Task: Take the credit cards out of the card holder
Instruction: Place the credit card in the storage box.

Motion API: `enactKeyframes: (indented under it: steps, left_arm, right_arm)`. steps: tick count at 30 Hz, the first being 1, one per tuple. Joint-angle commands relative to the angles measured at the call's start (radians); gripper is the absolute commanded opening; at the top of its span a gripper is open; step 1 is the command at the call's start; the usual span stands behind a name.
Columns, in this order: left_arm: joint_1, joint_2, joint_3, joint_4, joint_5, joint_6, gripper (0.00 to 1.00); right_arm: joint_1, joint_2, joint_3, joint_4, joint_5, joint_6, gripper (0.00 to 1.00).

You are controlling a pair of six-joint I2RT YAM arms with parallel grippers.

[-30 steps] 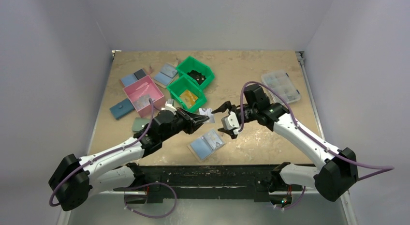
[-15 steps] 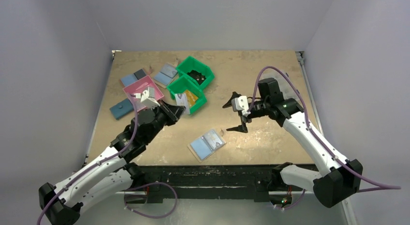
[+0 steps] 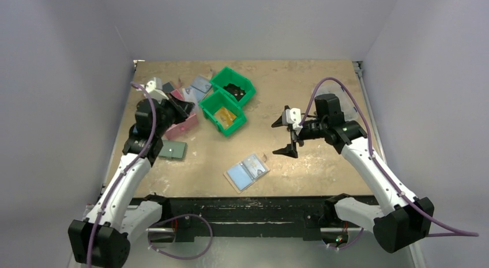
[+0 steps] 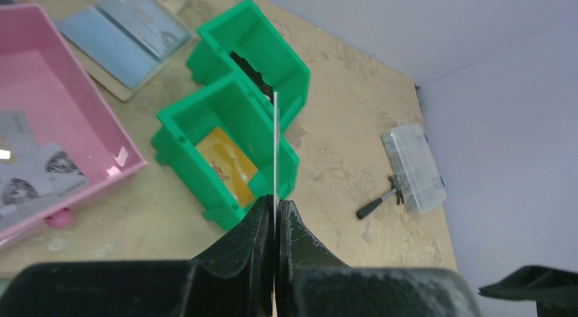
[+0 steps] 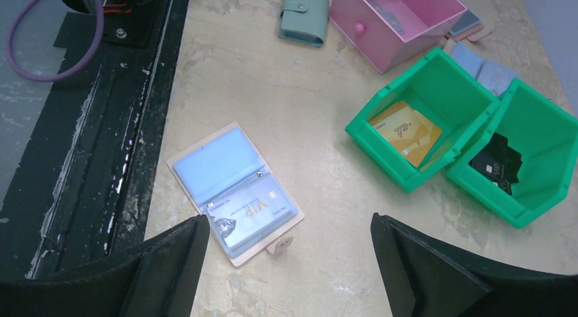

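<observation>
My left gripper moves to the left in the top view and down inside next, releasing the card, since grey cards already lie in the pink box (image 3: 183,126).
The card holder (image 3: 247,171) lies open on the table near the front edge, beige outside with a light-blue panel. In the right wrist view its slot panel (image 5: 235,194) holds a grey VIP card (image 5: 253,211). My right gripper (image 5: 290,245) is open and empty, hovering above and to the right of the holder; it also shows in the top view (image 3: 281,138). My left gripper (image 4: 275,202) is shut on a thin credit card (image 4: 275,146) seen edge-on. In the top view it (image 3: 180,104) is at the far left, over the pink box (image 3: 183,126).
Two joined green bins stand mid-table: one (image 4: 225,136) holds yellow-orange cards (image 4: 225,161), the other (image 4: 262,51) dark cards. The pink box (image 4: 48,92) holds grey cards. There are also a sage-green wallet (image 3: 173,150), an open blue wallet (image 4: 123,31), a clear organizer (image 4: 414,168) and a small tool (image 4: 377,203).
My left arm swung from the table's middle to the far left, carrying the card to above the pink box. My right gripper drew back to the right and stayed open.
</observation>
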Motion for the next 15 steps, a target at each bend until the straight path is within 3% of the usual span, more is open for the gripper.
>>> enactKeyframes:
  steps: [1, 6, 15]
  left_arm:
    - [0.214, 0.047, -0.025, 0.152, 0.270, -0.014, 0.00]
    - [0.363, 0.150, -0.038, 0.175, 0.346, 0.007, 0.00]
    - [0.427, 0.339, -0.022, 0.162, 0.317, 0.109, 0.00]
  right_arm:
    - [-0.005, -0.011, -0.011, 0.035, -0.006, 0.024, 0.99]
    - [-0.005, -0.011, -0.017, 0.035, -0.003, 0.016, 0.99]
    - [-0.005, -0.003, -0.022, 0.032, -0.002, 0.007, 0.99]
